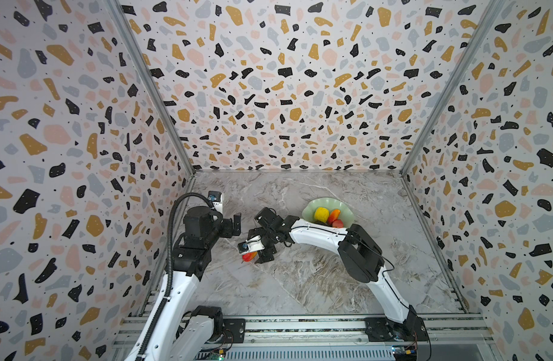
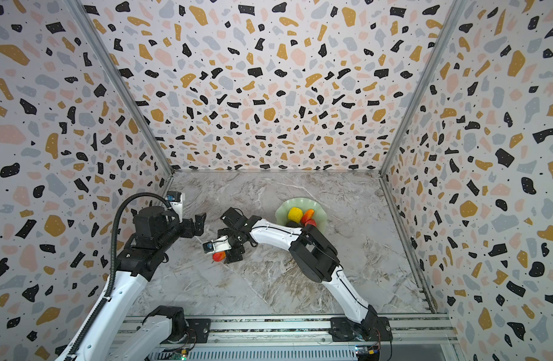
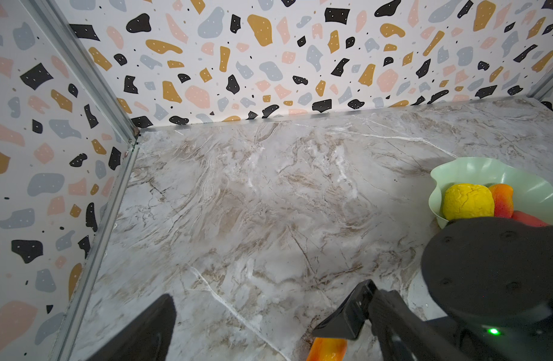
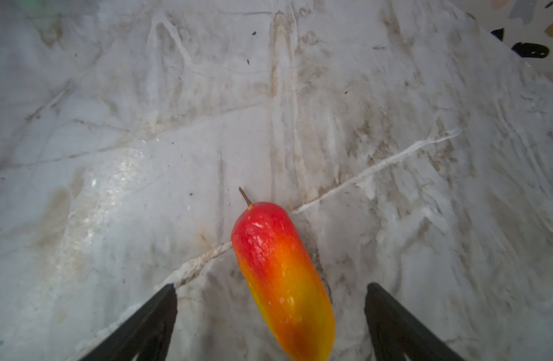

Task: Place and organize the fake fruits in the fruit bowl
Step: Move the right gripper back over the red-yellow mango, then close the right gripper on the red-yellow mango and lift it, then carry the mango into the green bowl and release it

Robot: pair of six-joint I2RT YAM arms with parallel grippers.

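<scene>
My right gripper lowers over the mango's orange-yellow body [image 1: 252,255] [image 4: 295,294] next and closes a finger on each side, since the mango lies below, between the open fingers.
A red-orange-yellow mango [image 4: 281,275] lies on the marble table, left of centre in both top views [image 1: 249,257] [image 2: 218,256]. My right gripper [image 4: 270,287] hangs low over it, open, with a finger on each side and a gap to both. The mint-green fruit bowl [image 1: 319,203] [image 2: 295,202] [image 3: 475,168] stands behind my right arm. It holds a bumpy yellow chunk [image 1: 321,213], a second mango [image 1: 334,215] and a smooth, round red fruit [image 1: 338,223]. A dark fruit at the bowl's near edge is mostly hidden by the arm. My left gripper [image 1: 237,223] [image 2: 201,222] floats open and empty left of the right wrist.
Patterned walls close the table on the left, back and right, with metal posts in the corners. A metal rail [image 1: 300,325] carrying both arm bases runs along the front. My right forearm [image 1: 319,234] crosses in front of the bowl.
</scene>
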